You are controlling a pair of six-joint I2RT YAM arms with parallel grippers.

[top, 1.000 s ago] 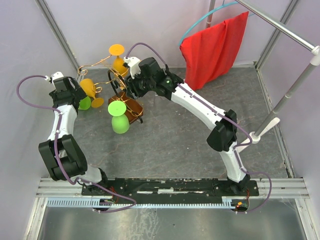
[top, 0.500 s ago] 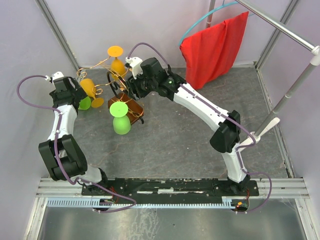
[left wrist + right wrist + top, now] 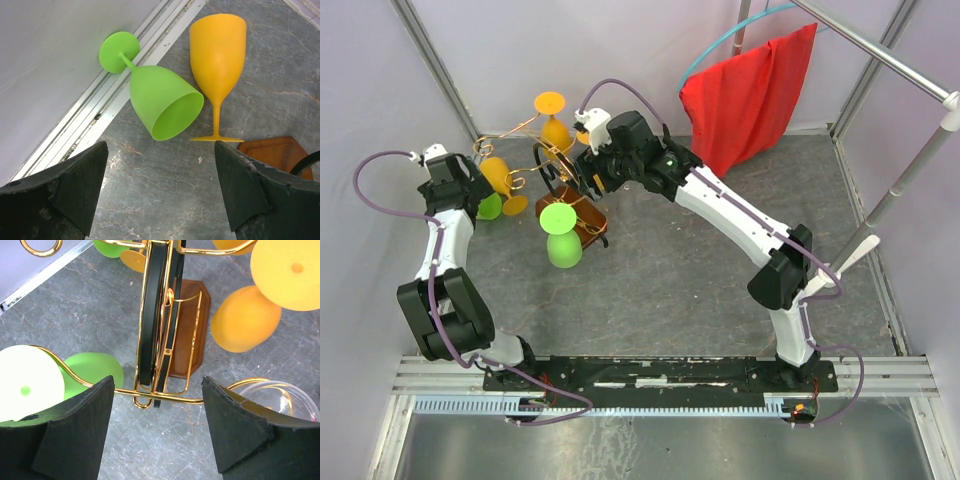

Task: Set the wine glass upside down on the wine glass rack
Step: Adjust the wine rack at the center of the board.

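My left gripper comes down onto the near rim (image 3: 485, 217) (image 3: 158, 137) of the lying green glass next and closes there, since that rim sticks out clear of the wall's metal track.
The wine glass rack (image 3: 582, 222), gold wire arms on a brown base (image 3: 189, 315) with a black loop handle, stands at the back left. A clear wine glass (image 3: 277, 399) sits at the end of one wire arm, partly behind my right finger. My right gripper (image 3: 157, 407) hovers open above the rack (image 3: 583, 172), empty, one wire arm crossing below the gap. A green glass (image 3: 559, 238) and an orange one (image 3: 554, 122) hang upside down. My left gripper (image 3: 160, 187) is open over bare table, short of a green glass (image 3: 162, 102) lying on its side and an orange glass (image 3: 217, 55).
A red cloth (image 3: 745, 95) hangs from a hoop at the back. A white rail (image 3: 910, 170) slants along the right side. The wall's metal track (image 3: 100, 117) runs close behind the lying green glass. Grey walls enclose the table.
My right gripper has opened wider and shifted slightly to the right above the rack. The left arm and the coloured glasses have stayed put.
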